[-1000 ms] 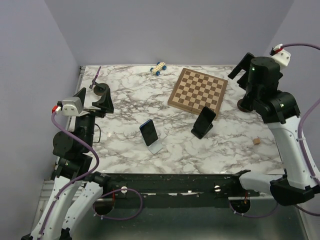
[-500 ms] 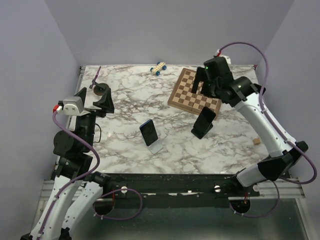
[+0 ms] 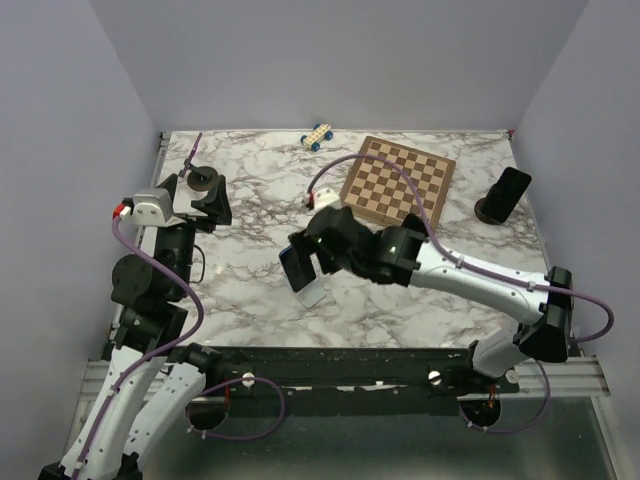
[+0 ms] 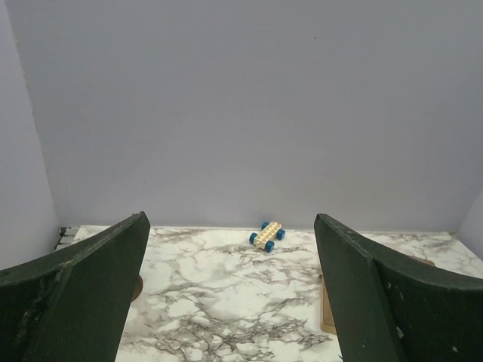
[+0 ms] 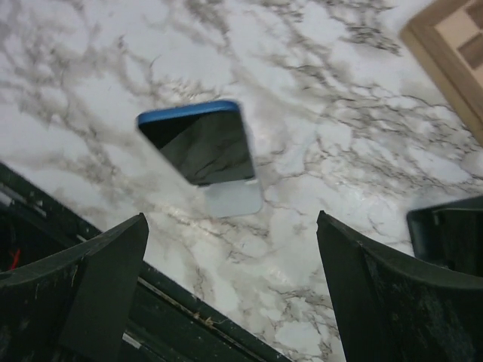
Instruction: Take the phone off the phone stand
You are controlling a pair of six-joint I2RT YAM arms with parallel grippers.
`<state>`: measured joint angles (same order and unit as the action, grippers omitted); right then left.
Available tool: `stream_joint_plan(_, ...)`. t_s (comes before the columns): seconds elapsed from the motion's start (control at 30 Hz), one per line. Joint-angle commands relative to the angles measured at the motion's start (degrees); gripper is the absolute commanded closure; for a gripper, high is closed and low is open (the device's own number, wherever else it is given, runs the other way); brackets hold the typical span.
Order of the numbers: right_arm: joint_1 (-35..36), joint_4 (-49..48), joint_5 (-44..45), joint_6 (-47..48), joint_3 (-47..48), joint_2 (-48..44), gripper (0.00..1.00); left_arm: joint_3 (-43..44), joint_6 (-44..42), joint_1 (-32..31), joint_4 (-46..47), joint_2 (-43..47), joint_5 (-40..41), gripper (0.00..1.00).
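Observation:
The right gripper moves down to its left in the top view next and turns to straddle the phone's blue upper edge (image 3: 287, 250) (image 5: 189, 111), which lies slanted below it on that side.
A phone in a blue case (image 3: 292, 264) leans on a white stand (image 3: 312, 294) in the middle of the marble table. In the right wrist view the phone (image 5: 200, 143) sits on the stand (image 5: 234, 200), just beyond my open fingers. My right gripper (image 3: 311, 252) (image 5: 230, 226) is open and empty, hovering right over this phone without touching it. A black phone (image 3: 510, 190) leans on a round brown stand (image 3: 487, 211) at the far right. My left gripper (image 3: 200, 197) (image 4: 230, 234) is open and empty at the left edge.
A chessboard (image 3: 400, 180) lies at the back right. A small toy car (image 3: 318, 137) (image 4: 266, 235) is near the back wall. A brown disc (image 3: 203, 180) sits by the left gripper. A dark object (image 5: 447, 226) shows at the right of the right wrist view.
My right arm has swung from the far right, over the chessboard, to the table's middle above the blue phone. It now hides the black phone stand that stood at centre right. The left arm barely moved.

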<state>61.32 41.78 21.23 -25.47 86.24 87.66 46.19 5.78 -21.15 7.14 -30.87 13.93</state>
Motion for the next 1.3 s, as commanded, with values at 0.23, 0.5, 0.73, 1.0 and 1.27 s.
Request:
stream_joint_plan(0.23, 8.5, -19.1, 12.1, 3.9, -13.9, 1.5, 0.0, 0.2, -0.4, -0.8, -0.3, -1.1, 0.2, 0.01)
stream_joint_plan(0.5, 8.5, -34.2, 4.3, 5.7, -21.7, -1.3, 0.0, 0.6, 0.7, -1.1, -0.8, -2.1, -0.5, 0.01)
stream_joint_plan(0.73, 8.4, -43.3, 6.7, 8.7, -23.9, 0.9, 0.0, 0.8, 1.7, -1.2, -1.1, -2.4, -1.2, 0.01)
stream_joint_plan(1.0, 6.8, -45.8, 4.2, 10.8, -22.5, 4.8, 0.01, 0.7, 1.7, -1.6, -1.0, -2.3, -0.9, 0.01)
stream_joint_plan(1.27, 5.9, -45.1, 4.6, 11.0, -20.0, 9.2, 0.02, 0.8, 1.9, -2.0, -1.1, -2.0, -0.9, 0.01)
